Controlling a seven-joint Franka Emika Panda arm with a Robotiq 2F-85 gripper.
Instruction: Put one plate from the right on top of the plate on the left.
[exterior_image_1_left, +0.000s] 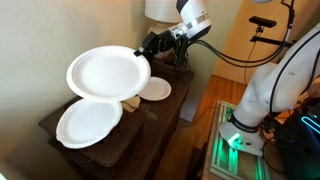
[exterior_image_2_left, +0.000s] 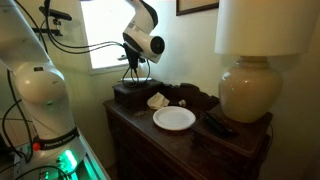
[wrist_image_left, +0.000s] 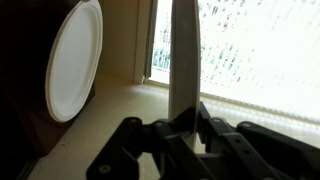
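Note:
My gripper should lower the held plate outward onto the second white plate (exterior_image_1_left: 88, 123) (wrist_image_left: 75, 60) and release the plate's rim, as the second lies below and outward of my gripper.
In an exterior view my gripper (exterior_image_1_left: 148, 50) is shut on the rim of a large white plate (exterior_image_1_left: 108, 72) and holds it tilted in the air above the dark dresser (exterior_image_1_left: 150, 125). Below it, a second white plate (exterior_image_1_left: 90, 123) lies flat at the dresser's left end. A smaller white plate (exterior_image_1_left: 153, 88) lies further right and also shows in an exterior view (exterior_image_2_left: 174, 118). In the wrist view the held plate (wrist_image_left: 183, 50) appears edge-on between the jaws (wrist_image_left: 180, 120), and another plate (wrist_image_left: 72, 60) lies on the dark surface at the left.
A large lamp (exterior_image_2_left: 248, 85) stands on the dresser's end, with a dark remote-like object (exterior_image_2_left: 217, 125) near its base. A crumpled pale item (exterior_image_2_left: 157, 100) and a dark box (exterior_image_2_left: 135, 92) sit under the gripper. A bright window (wrist_image_left: 260, 50) is behind.

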